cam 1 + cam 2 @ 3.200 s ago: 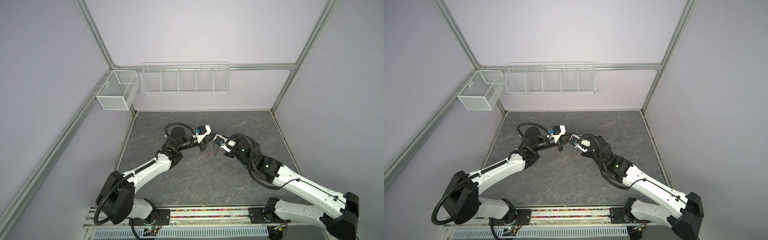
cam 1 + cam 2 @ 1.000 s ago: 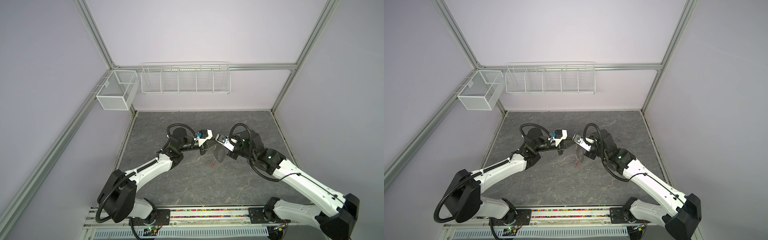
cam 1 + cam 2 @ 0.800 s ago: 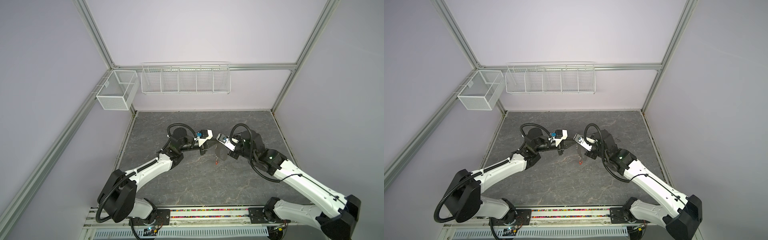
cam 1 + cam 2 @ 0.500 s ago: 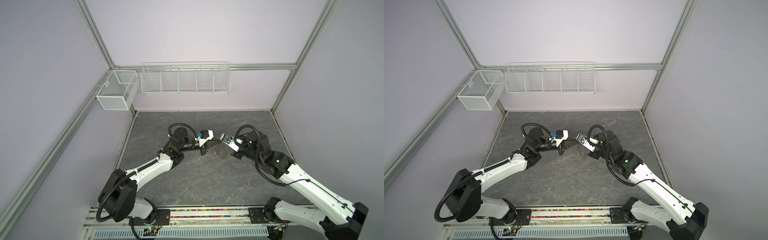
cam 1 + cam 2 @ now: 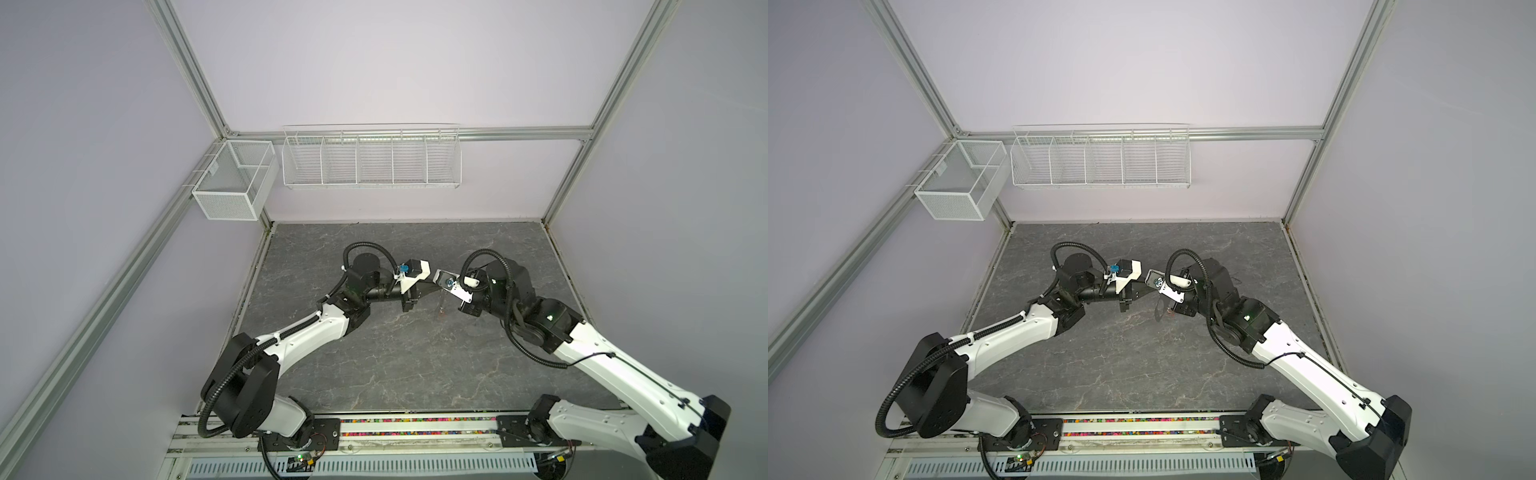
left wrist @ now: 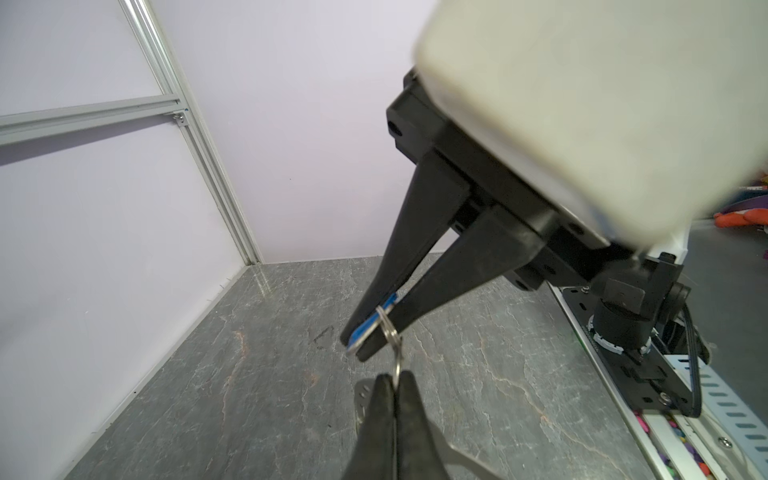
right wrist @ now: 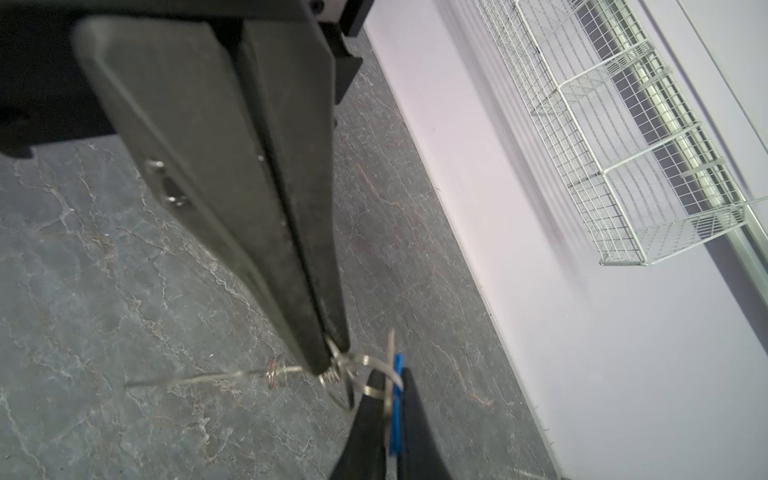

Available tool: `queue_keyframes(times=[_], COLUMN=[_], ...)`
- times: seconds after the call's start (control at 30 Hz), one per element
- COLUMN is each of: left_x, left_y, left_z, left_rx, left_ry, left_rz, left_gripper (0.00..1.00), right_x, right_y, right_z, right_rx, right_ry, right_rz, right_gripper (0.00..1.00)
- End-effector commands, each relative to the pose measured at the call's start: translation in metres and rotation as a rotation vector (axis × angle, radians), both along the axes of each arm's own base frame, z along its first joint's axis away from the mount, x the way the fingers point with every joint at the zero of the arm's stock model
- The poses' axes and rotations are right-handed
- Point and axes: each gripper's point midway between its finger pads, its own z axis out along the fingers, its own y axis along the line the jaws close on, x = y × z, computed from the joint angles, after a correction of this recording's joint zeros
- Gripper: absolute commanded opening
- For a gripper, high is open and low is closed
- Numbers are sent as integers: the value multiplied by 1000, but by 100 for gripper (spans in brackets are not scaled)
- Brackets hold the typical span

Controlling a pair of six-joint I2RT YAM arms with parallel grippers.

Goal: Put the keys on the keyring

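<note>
The right gripper will next lower the blue-tagged key until it rests on the bare tabletop below and let go of it, because a ring joins the key to the keyring.
Both grippers meet above the middle of the dark table [image 5: 415, 365]. My left gripper [image 6: 395, 376] [image 5: 432, 285] is shut on a thin metal ring [image 6: 398, 360] of the keyring. The keyring's flat tan-grey holder [image 6: 362, 399] hangs below the gripper and shows edge-on in the right wrist view [image 7: 199, 379]. My right gripper [image 7: 392, 374] [image 6: 359, 349] is shut on the key with the blue tag [image 7: 397, 399] [image 6: 372, 326]. A ring [image 7: 370, 359] loops around that key. A small red bit [image 7: 270, 370] [image 5: 441, 314] shows on the dangling holder. The other key cannot be made out.
A white wire rack [image 5: 371, 162] hangs on the back wall, with a white mesh basket [image 5: 232, 187] at the left corner. The arms' base rail [image 5: 415, 428] runs along the table's front edge.
My right arm has swung its elbow outward to the right, and its wrist has shifted slightly right. The hanging holder swayed with it. My left arm barely moved. Both grippers stayed shut.
</note>
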Motion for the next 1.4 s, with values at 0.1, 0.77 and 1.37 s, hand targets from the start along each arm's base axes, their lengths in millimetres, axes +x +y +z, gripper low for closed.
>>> queue_keyframes(times=[0.1, 0.77, 1.37], left_x=[19, 136, 151], left_y=[5, 208, 177], left_z=[0, 38, -15], left_rx=[44, 105, 169], left_ry=[-37, -50, 57], left_rz=[95, 1163, 1033], left_gripper=[30, 45, 46], right_x=[18, 85, 61], right_y=[-11, 133, -6], right_z=[-5, -6, -199], right_rx=[-89, 119, -274], right_ry=[0, 116, 487], right_rz=[-69, 254, -11], right_gripper=[7, 7, 7])
